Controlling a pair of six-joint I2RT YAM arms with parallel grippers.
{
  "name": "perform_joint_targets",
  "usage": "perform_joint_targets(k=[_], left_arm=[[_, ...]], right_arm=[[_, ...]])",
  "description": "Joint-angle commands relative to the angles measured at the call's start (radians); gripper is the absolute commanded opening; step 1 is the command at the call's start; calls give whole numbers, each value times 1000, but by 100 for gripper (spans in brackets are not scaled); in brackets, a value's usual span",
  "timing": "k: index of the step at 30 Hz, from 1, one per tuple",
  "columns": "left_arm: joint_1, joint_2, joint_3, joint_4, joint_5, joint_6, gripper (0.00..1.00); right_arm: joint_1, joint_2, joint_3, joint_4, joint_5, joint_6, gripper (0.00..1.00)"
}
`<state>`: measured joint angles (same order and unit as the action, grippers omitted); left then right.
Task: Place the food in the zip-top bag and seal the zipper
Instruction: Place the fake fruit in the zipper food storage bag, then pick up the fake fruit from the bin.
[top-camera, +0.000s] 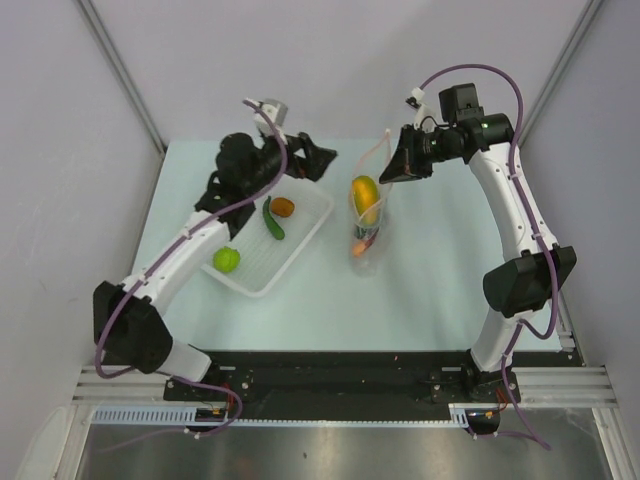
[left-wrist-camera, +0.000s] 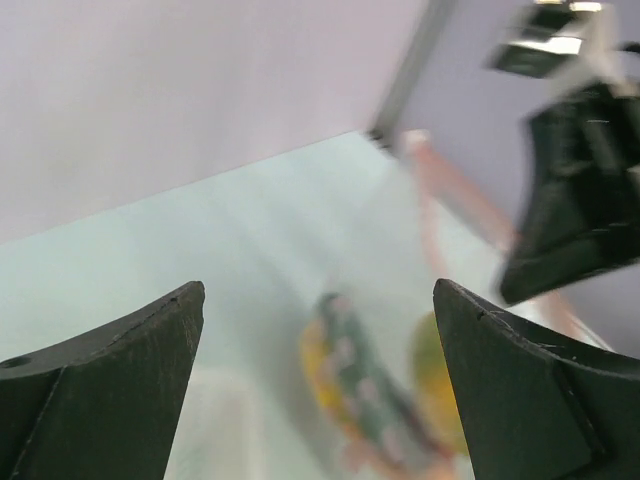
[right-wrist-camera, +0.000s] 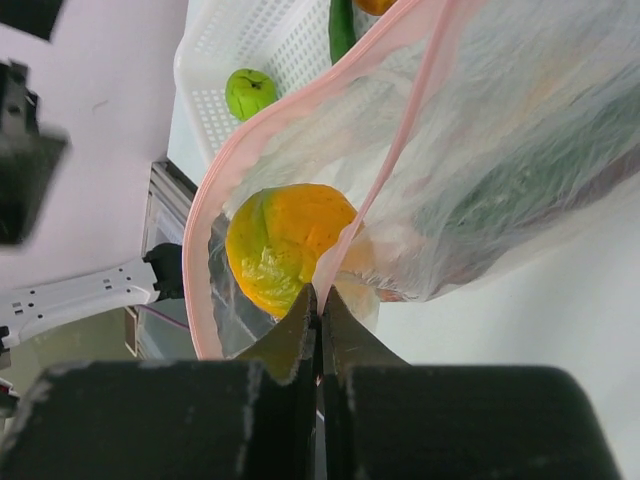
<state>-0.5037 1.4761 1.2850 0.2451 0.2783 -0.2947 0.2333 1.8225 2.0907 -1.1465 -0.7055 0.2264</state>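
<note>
The left gripper comes back over the tray next, tilts downward and lowers around the lime-green fruit, since the fruit (top-camera: 226, 260) lies apart from the cucumber (top-camera: 272, 220).
The clear zip-top bag (top-camera: 367, 225) lies on the table right of the tray, its mouth lifted. My right gripper (right-wrist-camera: 320, 292) is shut on the pink zipper strip (right-wrist-camera: 400, 140) and holds the mouth open. Inside the bag are a yellow-orange fruit (right-wrist-camera: 285, 245), also seen from above (top-camera: 365, 196), and blurred green and red pieces (top-camera: 362, 243). My left gripper (left-wrist-camera: 318, 290) is open and empty, hovering by the tray's far corner (top-camera: 318, 160), facing the bag. In the white tray (top-camera: 255, 282) lie a lime-green fruit (top-camera: 226, 260), a green cucumber (top-camera: 272, 220) and an orange piece (top-camera: 283, 207).
The tray stands at the table's left-middle, tilted diagonally. Grey walls enclose the back and sides. The arm bases and a black rail (top-camera: 330, 375) run along the near edge.
</note>
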Motion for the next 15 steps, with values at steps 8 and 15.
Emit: perform_joint_targets(k=[8, 15], left_arm=[[418, -76, 39, -907, 50, 632, 100], [479, 16, 11, -1127, -170, 763, 100]], right_arm=[[60, -54, 26, -24, 121, -100, 0], [192, -65, 58, -41, 429, -223, 0]])
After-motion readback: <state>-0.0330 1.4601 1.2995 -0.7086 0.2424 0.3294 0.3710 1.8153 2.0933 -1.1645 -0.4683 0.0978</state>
